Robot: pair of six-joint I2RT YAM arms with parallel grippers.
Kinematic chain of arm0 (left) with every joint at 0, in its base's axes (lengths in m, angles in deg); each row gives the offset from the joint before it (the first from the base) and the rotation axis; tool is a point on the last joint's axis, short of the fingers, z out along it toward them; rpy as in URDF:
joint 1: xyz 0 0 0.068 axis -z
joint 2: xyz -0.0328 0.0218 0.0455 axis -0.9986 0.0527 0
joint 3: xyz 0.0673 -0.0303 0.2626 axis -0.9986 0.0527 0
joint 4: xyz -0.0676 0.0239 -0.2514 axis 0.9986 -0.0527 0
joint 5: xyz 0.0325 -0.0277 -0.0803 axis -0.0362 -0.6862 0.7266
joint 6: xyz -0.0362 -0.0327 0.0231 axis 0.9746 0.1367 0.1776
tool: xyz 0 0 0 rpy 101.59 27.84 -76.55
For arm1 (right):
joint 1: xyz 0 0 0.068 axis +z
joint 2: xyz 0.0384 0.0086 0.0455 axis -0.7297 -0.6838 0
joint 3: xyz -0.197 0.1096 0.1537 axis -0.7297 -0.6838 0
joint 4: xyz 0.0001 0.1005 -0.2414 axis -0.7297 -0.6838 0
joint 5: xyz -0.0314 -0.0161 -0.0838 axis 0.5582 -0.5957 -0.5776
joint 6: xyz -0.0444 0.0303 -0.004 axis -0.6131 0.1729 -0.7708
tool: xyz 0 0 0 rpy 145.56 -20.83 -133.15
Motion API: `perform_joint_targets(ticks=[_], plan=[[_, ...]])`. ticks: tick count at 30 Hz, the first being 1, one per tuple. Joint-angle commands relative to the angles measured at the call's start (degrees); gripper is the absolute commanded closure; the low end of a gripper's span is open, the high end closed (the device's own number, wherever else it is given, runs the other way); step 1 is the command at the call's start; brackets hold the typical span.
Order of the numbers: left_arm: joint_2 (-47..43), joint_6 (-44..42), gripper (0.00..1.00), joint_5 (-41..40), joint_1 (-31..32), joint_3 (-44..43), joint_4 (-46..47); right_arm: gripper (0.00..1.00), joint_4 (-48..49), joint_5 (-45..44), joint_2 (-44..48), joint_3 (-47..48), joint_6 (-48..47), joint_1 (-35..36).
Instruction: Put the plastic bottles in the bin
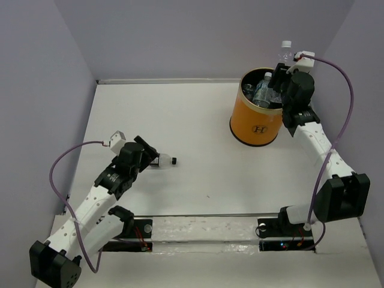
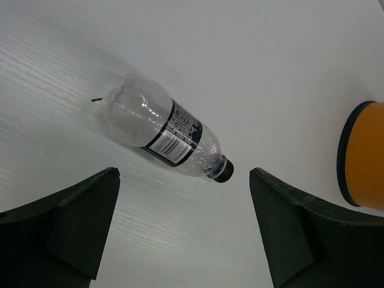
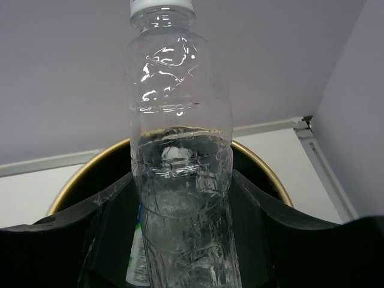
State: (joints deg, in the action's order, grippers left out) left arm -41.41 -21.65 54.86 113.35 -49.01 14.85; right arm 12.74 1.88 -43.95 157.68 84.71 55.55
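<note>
Next, my right gripper lowers the clear white-capped bottle (image 1: pixel 286 54) a little into the bin's opening, then lets go of it.
A clear bottle with a black cap and dark label (image 1: pixel 165 161) lies on its side on the white table. My left gripper (image 1: pixel 150 157) hovers right by it, open and empty; in the left wrist view the bottle (image 2: pixel 162 129) lies just beyond the open gripper (image 2: pixel 183 228). The orange bin (image 1: pixel 257 123) stands at the back right with several bottles (image 1: pixel 262 93) inside. My right gripper (image 1: pixel 281 75) is shut on a clear white-capped bottle (image 1: pixel 286 54), held upright over the bin's far right rim. In the right wrist view this bottle (image 3: pixel 180 150) sits between the fingers above the bin (image 3: pixel 264 168).
Grey walls close in the table at the back and both sides. The bin's side (image 2: pixel 366 156) shows at the right of the left wrist view. A labelled bottle (image 3: pixel 137 258) lies inside the bin below the held one. A taped strip runs along the table's near edge (image 1: pixel 198 231).
</note>
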Motion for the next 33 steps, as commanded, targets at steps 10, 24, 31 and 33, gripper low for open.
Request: perform_joint_targets(ticks=[10, 24, 31, 33], plan=[[6.25, 6.73, 0.01, -6.46, -0.53, 4.8, 6.08, 0.51, 21.6, 1.17, -0.96, -12.25, 7.48, -6.93], [15.92, 7.0, 0.01, -6.74, -0.79, 4.97, 13.99, 0.01, 10.46, 11.97, 9.58, -13.93, 11.95, -6.93], [22.77, 7.0, 0.01, -6.03, -0.88, 5.06, 19.88, 0.0, 6.67, 21.82, 17.66, -18.05, 18.11, -5.79], [25.85, 6.74, 0.01, -6.2, -0.88, 4.18, 20.94, 0.0, 6.32, 24.46, 20.55, -20.16, 19.95, -4.92]])
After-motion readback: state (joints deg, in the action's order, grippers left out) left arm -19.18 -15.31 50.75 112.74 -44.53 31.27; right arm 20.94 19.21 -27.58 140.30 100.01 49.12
